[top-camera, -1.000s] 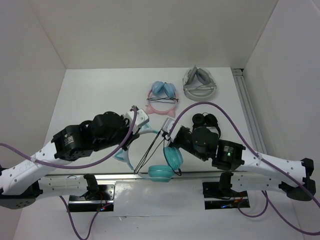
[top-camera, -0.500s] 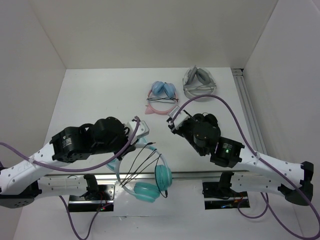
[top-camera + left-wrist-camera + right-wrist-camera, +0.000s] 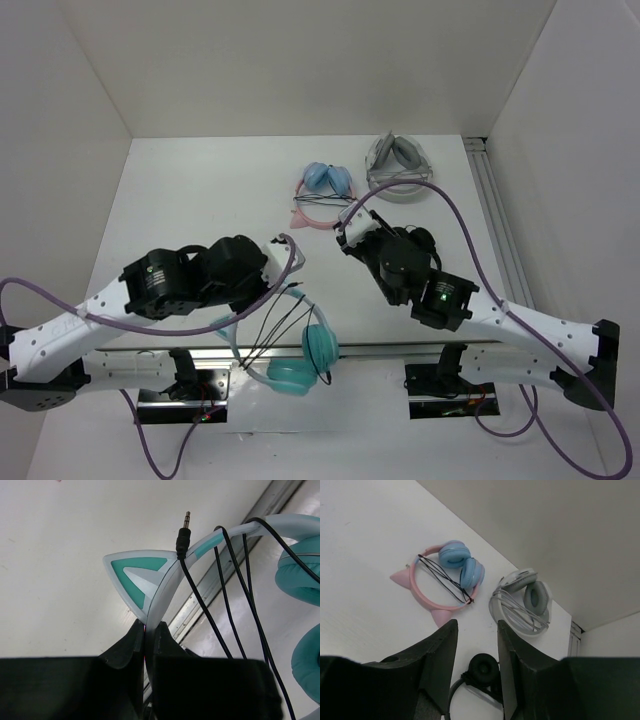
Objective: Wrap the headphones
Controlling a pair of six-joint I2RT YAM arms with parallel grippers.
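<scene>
I will move my left gripper outward and down onto the bare tabletop by the pink-banded headphones (image 3: 335, 264) next to release the teal headphones (image 3: 320, 345), which hang over the front bar.
The teal headphones (image 3: 320, 345) hang at the table's near edge, over the front rail. Their thin black cable (image 3: 275, 325) runs in several strands across the white-teal headband. My left gripper (image 3: 284, 262) is shut on the headband. In the left wrist view its fingers (image 3: 131, 642) pinch the band just below a cat ear (image 3: 134, 575). There the cable's jack plug (image 3: 184, 532) sticks up free and the teal cups (image 3: 306, 575) sit at the right. My right gripper (image 3: 350, 226) is open and empty, apart from the headphones and nearer the back; its jaws (image 3: 477, 630) stand partly open.
Pink-banded cat-ear headphones with blue cups (image 3: 322, 195) (image 3: 454, 555) lie at the back middle. Grey-white headphones (image 3: 398, 165) (image 3: 535, 597) lie to their right. Small black headphones (image 3: 415, 240) (image 3: 484, 667) lie just beyond the right gripper. A metal rail (image 3: 495, 220) runs along the right side.
The right gripper has come off the cable and moved back toward the far headphones. The left gripper has carried the teal headphones toward the near left, and the cable now lies slack.
</scene>
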